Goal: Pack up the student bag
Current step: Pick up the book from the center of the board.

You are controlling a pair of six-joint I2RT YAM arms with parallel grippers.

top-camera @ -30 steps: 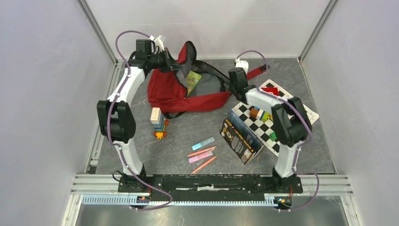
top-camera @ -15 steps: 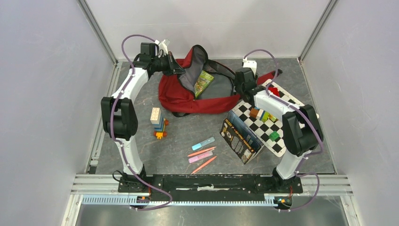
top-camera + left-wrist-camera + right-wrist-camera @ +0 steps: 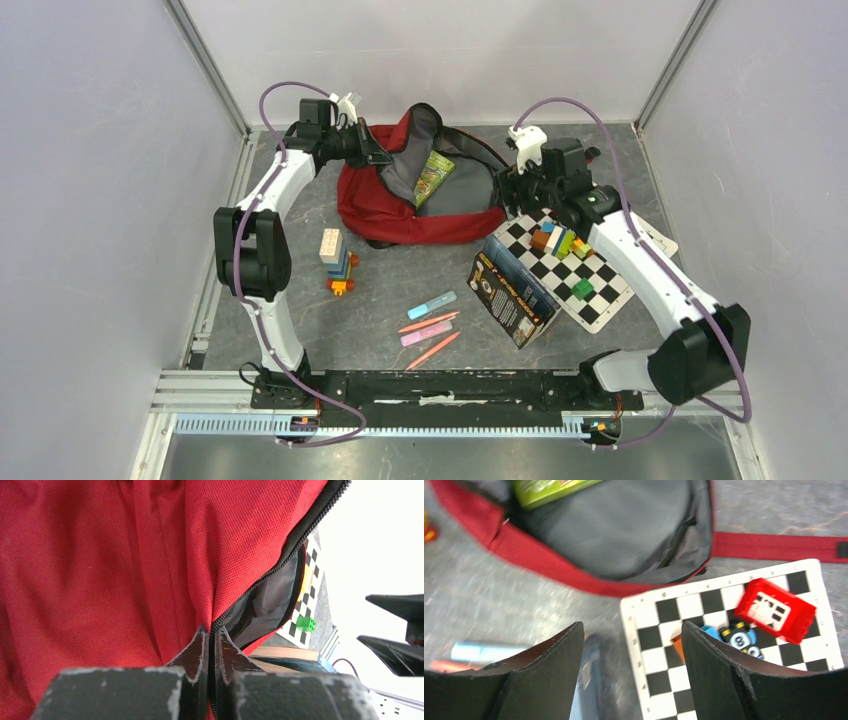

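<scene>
My right gripper moves back and down next, its open fingers astride the dark blue book's upturned spine (image 3: 522, 271), since the book still stands outside the open bag (image 3: 400, 208).
The student bag (image 3: 400, 208), a dark red backpack, lies open at the back of the table and shows its grey lining. A green packet (image 3: 432, 175) lies inside it. At the bag's upper left rim my left gripper (image 3: 375, 153) is shut. In the left wrist view its fingers (image 3: 197, 650) pinch the zip edge of the red fabric (image 3: 100, 555). My right gripper (image 3: 512, 190) hovers open just right of the bag with nothing between its fingers. The right wrist view puts this gripper (image 3: 631, 630) over the table between the bag's mouth (image 3: 624, 530) and the chessboard's corner (image 3: 659, 610).
A chessboard (image 3: 600, 275) carries coloured bricks (image 3: 560, 243) and a small red box (image 3: 774, 610). A dark blue book (image 3: 510, 290) leans at its left edge. A brick tower (image 3: 335, 260) stands front left of the bag. Highlighters and pens (image 3: 430, 322) lie near the middle.
My right gripper has opened and drawn away to the right of the bag. The bag has shifted slightly right and stayed open, with my left gripper still on its rim.
</scene>
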